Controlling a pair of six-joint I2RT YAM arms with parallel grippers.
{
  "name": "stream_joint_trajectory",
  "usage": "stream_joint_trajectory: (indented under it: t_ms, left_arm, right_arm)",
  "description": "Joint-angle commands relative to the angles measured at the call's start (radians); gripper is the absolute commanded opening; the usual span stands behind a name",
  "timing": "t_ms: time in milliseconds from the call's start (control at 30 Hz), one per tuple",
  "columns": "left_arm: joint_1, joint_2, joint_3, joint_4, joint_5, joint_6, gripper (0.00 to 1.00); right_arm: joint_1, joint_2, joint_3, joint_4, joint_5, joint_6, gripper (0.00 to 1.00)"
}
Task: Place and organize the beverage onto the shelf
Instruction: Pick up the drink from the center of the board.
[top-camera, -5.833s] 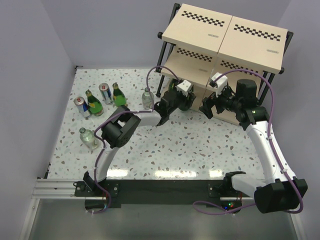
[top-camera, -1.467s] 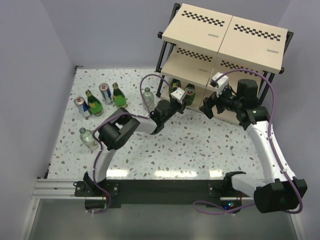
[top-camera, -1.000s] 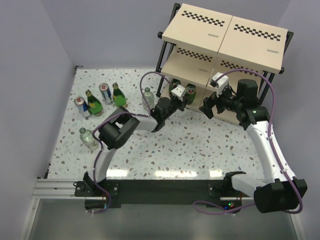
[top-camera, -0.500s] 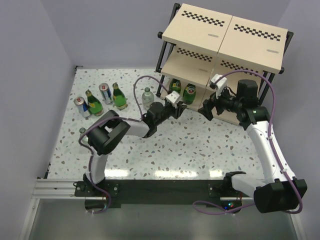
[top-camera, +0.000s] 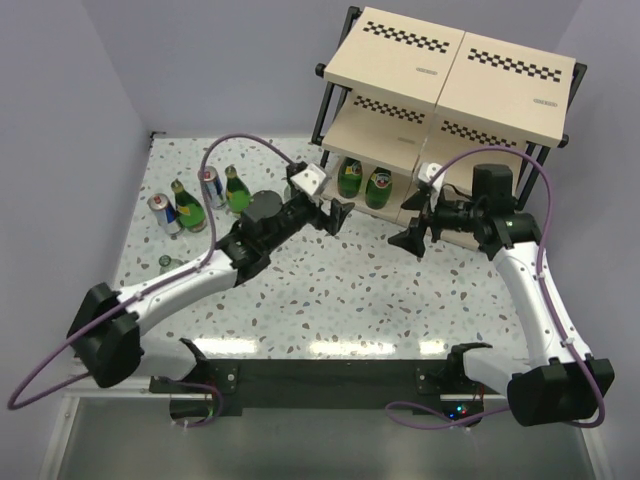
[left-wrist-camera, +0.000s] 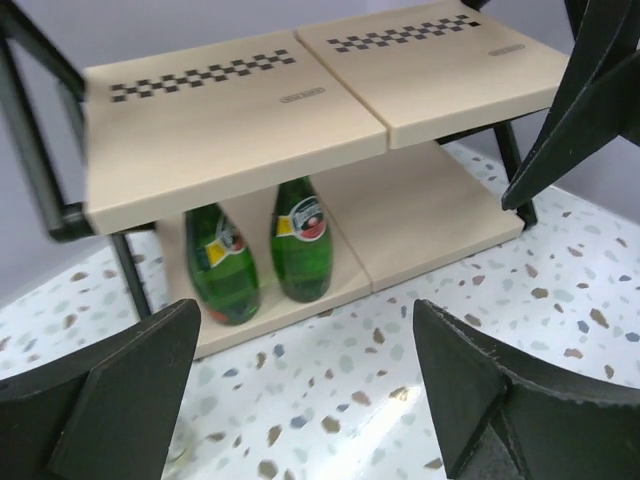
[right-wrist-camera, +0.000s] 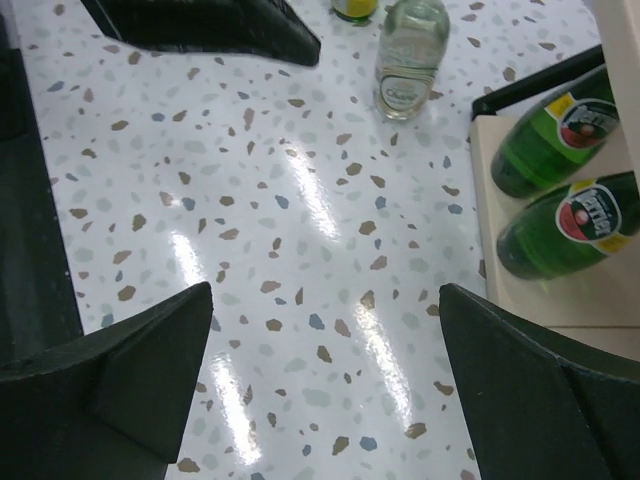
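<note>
My empty right gripper moves across onto the green bottle's cap (top-camera: 231, 171) next, since the tabletop green bottle nearest the shelf (top-camera: 450, 70) stands to the gripper's left in the top view.
Two green bottles (top-camera: 350, 180) (top-camera: 378, 187) stand upright side by side on the bottom board of the shelf (top-camera: 450, 70). In the left wrist view these green bottles (left-wrist-camera: 222, 265) (left-wrist-camera: 302, 250) sit under the middle board (left-wrist-camera: 230, 130). My left gripper (top-camera: 335, 215) (left-wrist-camera: 310, 370) hangs open just in front of them, with nothing between its fingers. My right gripper (top-camera: 415, 235) (right-wrist-camera: 325, 350) is open over bare table, right of the bottles (right-wrist-camera: 575, 225). A clear bottle (right-wrist-camera: 410, 55) stands by the shelf's left leg.
At the table's left stand two cans (top-camera: 160, 212) (top-camera: 211, 185), two green bottles (top-camera: 188, 207) (top-camera: 237, 190) and a clear bottle (top-camera: 170, 265) partly behind my left arm. The right half of the bottom board (left-wrist-camera: 420, 215) is bare. The right gripper's finger (left-wrist-camera: 590, 100) shows in the left wrist view.
My left gripper has opened, let go of the second green bottle on the bottom board, and drawn back to the left. The right gripper has risen slightly.
</note>
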Motion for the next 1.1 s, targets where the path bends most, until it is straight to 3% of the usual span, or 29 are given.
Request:
stream_joint_trajectory:
  t_ms: [0, 100, 167, 333, 367, 633, 800, 1067]
  left_arm:
    - [0.006, -0.143, -0.028, -0.256, -0.121, 0.124, 0.93]
    - [0.006, -0.28, -0.08, -0.287, -0.233, 0.17, 0.95]
    - [0.006, -0.373, -0.131, -0.278, -0.322, 0.184, 0.97]
    - [0.008, -0.594, -0.279, -0.203, -0.388, 0.181, 0.98]
    - [0.008, -0.623, -0.29, -0.203, -0.397, 0.181, 0.99]
    - [0.008, -0.912, -0.353, -0.181, -0.555, 0.22, 1.0]
    - [0.008, -0.976, -0.389, -0.201, -0.6, 0.285, 1.0]
    - [0.094, -1.004, -0.415, -0.253, -0.552, 0.271, 1.0]
  right_arm:
    - [0.012, -0.001, 0.014, -0.027, -0.135, -0.034, 0.99]
    - [0.102, 0.025, 0.038, -0.059, -0.076, -0.047, 0.99]
    - [0.174, 0.065, 0.086, -0.083, 0.047, -0.064, 0.99]
    - [0.409, 0.215, 0.26, -0.149, 0.254, -0.057, 0.99]
    - [0.409, 0.215, 0.291, -0.149, 0.277, -0.046, 0.99]
    - [0.63, 0.549, 0.598, -0.093, 0.475, 0.114, 0.99]
    - [0.729, 0.758, 0.836, -0.038, 0.579, 0.242, 0.99]
    - [0.842, 1.06, 1.1, 0.203, 0.957, 0.552, 0.99]
